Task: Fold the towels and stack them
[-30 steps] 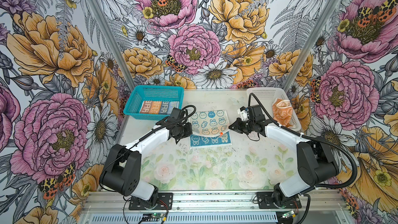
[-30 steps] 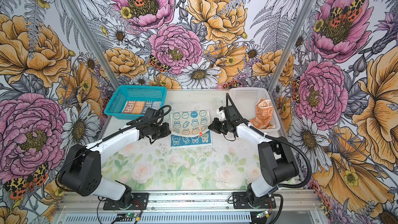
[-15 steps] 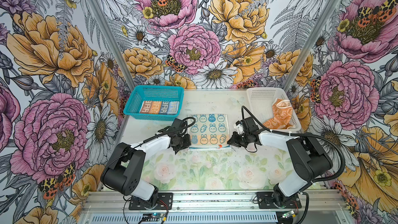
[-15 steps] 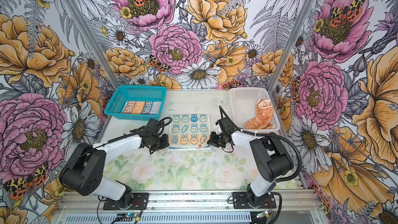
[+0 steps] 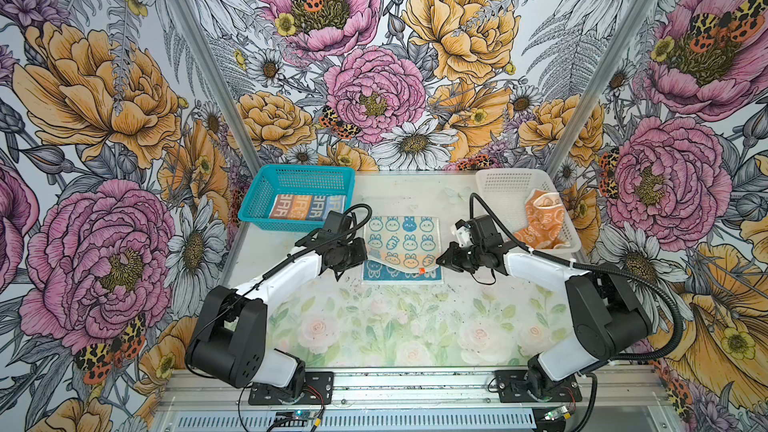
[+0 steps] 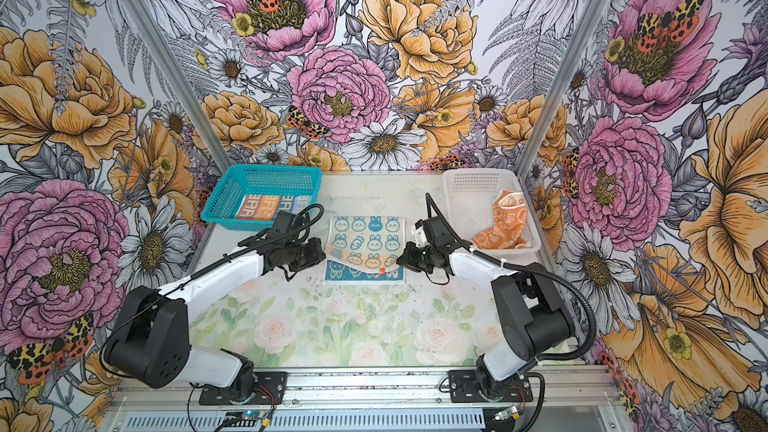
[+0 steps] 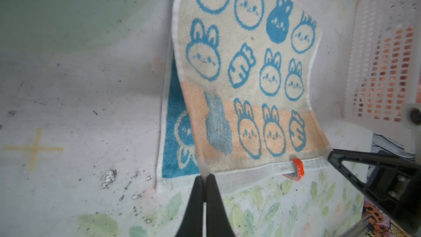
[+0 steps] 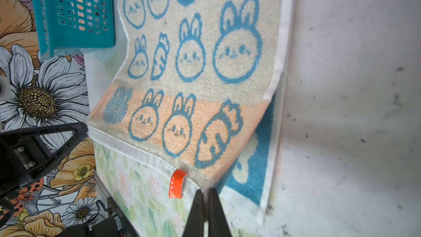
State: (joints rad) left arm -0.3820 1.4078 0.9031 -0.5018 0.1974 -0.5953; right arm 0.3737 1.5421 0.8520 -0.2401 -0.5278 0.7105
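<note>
The blue strip still shows uncovered past the upper layer's hanging edge. My left gripper needs to move back and down next, onto the blue strip's near corner (image 5: pixel 366 280) (image 7: pixel 164 185), and release there.
A cream towel with blue bunnies (image 5: pixel 401 238) (image 6: pixel 365 238) lies folded over at the table's middle, and a blue strip of its lower layer shows at the near side. My left gripper (image 5: pixel 365 258) (image 7: pixel 204 176) is shut on the upper layer's near left corner. My right gripper (image 5: pixel 439 261) (image 8: pixel 206 190) is shut on the near right corner, beside a small orange tag (image 8: pixel 177 183). That edge hangs slightly above the blue strip. A striped towel (image 5: pixel 307 206) lies flat in the teal basket. An orange towel (image 5: pixel 540 218) lies crumpled in the white basket.
The teal basket (image 5: pixel 253 201) stands at the back left and the white basket (image 5: pixel 498 184) at the back right, each close to an arm. Flowered walls close in the back and both sides. The near half of the table mat (image 5: pixel 395 326) carries nothing.
Half a second ago both grippers held the towel's edge nearer the front, covering the blue strip. They have since drawn back toward the far side, and the strip shows again.
</note>
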